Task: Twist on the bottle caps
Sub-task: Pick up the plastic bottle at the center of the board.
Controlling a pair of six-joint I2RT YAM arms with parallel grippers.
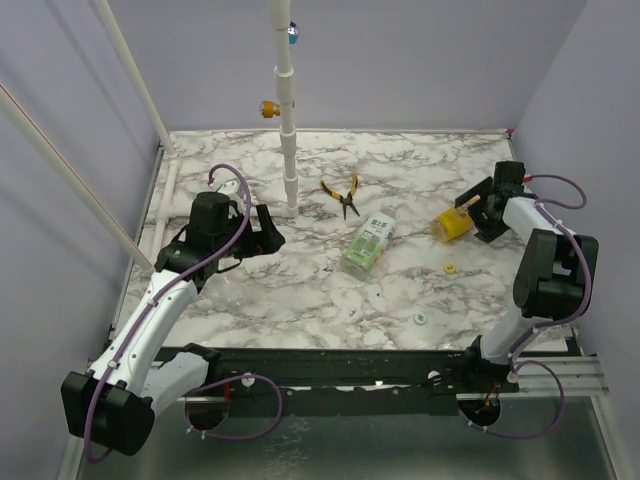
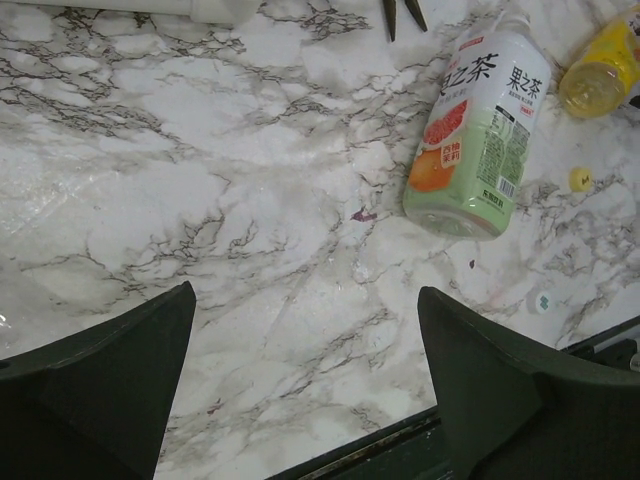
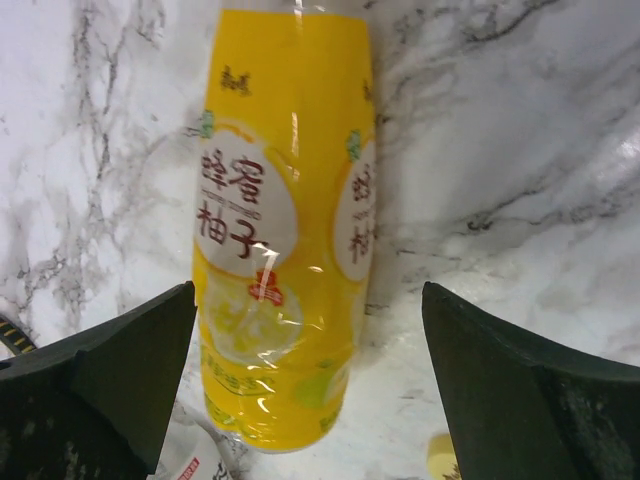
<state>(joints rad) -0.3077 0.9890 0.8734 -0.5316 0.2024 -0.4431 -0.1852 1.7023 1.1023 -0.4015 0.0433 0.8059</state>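
The robot's right gripper will move outward along the yellow bottle to close around the bottle's body near the neck [image 3: 293, 50], since its fingers now straddle the bottom half of the bottle.
The yellow bottle [image 1: 452, 224] lies on the marble table at the right. In the right wrist view it [image 3: 280, 250] shows between my fingers, untouched. My right gripper [image 1: 470, 210] [image 3: 308, 300] is open just right of it. The clear bottle with the green-and-white label [image 1: 368, 243] [image 2: 480, 130] lies on its side mid-table. A yellow cap [image 1: 450, 268] [image 2: 580, 178] [image 3: 440, 455] and a whitish cap [image 1: 421, 319] [image 2: 541, 301] lie loose in front of the bottles. My left gripper [image 1: 272, 232] [image 2: 305, 380] is open and empty, left of the clear bottle. No blue cap shows on the table.
Yellow-handled pliers [image 1: 342, 195] lie behind the clear bottle. A white pole [image 1: 290, 150] stands at the back centre with an orange knob [image 1: 268, 108]. A dark rail [image 1: 330, 365] runs along the near table edge. Purple walls close in both sides.
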